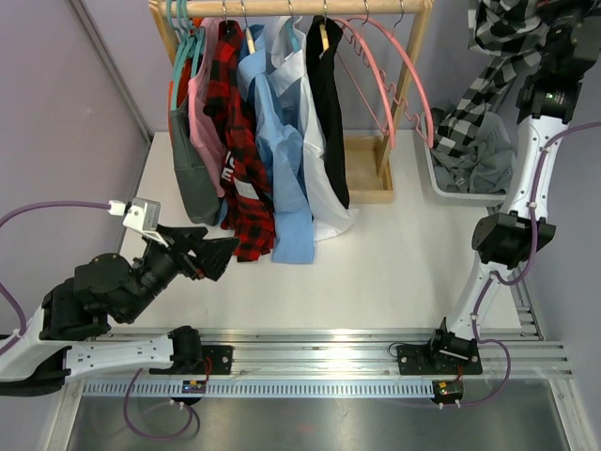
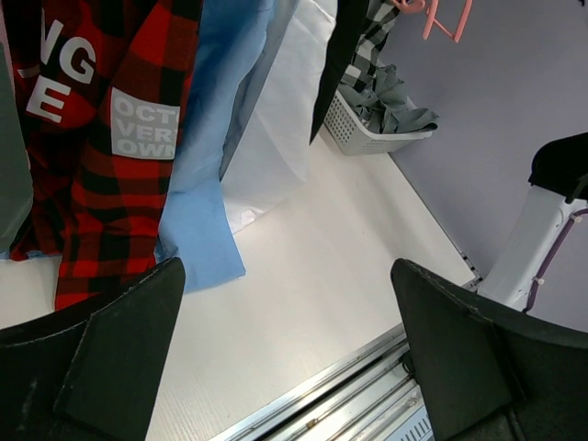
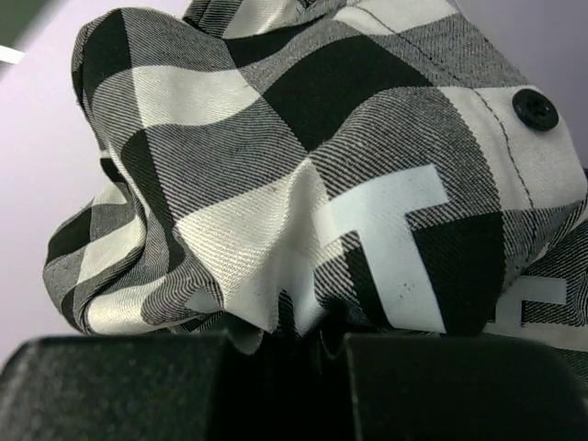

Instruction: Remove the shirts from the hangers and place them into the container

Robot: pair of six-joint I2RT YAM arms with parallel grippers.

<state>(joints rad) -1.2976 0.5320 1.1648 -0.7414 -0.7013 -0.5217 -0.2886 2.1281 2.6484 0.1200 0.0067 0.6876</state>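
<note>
The black-and-white check shirt already trails into the white container. My right gripper needs to go in over the grey shirt (image 1: 476, 162) next and open.
Several shirts hang on the rail: dark grey (image 1: 192, 178), pink, red-and-black check (image 1: 239, 160), light blue (image 1: 282, 169), white and black (image 1: 331, 113). Empty pink hangers (image 1: 387, 80) hang at the rail's right end. My left gripper (image 1: 221, 256) stands open just below and left of the red check shirt (image 2: 110, 184), holding nothing (image 2: 285, 276). My right gripper (image 3: 285, 344) is shut on the black-and-white check shirt (image 3: 303, 184), held high at the top right. That shirt (image 1: 484, 85) trails down into the white container (image 1: 437, 180), where a grey shirt (image 1: 484, 155) lies.
The wooden rail frame (image 1: 371, 174) stands at the back of the table, with teal hangers (image 1: 183, 38) at its left end. Purple walls close in on the left and right. A metal rail (image 1: 310, 352) runs along the near edge.
</note>
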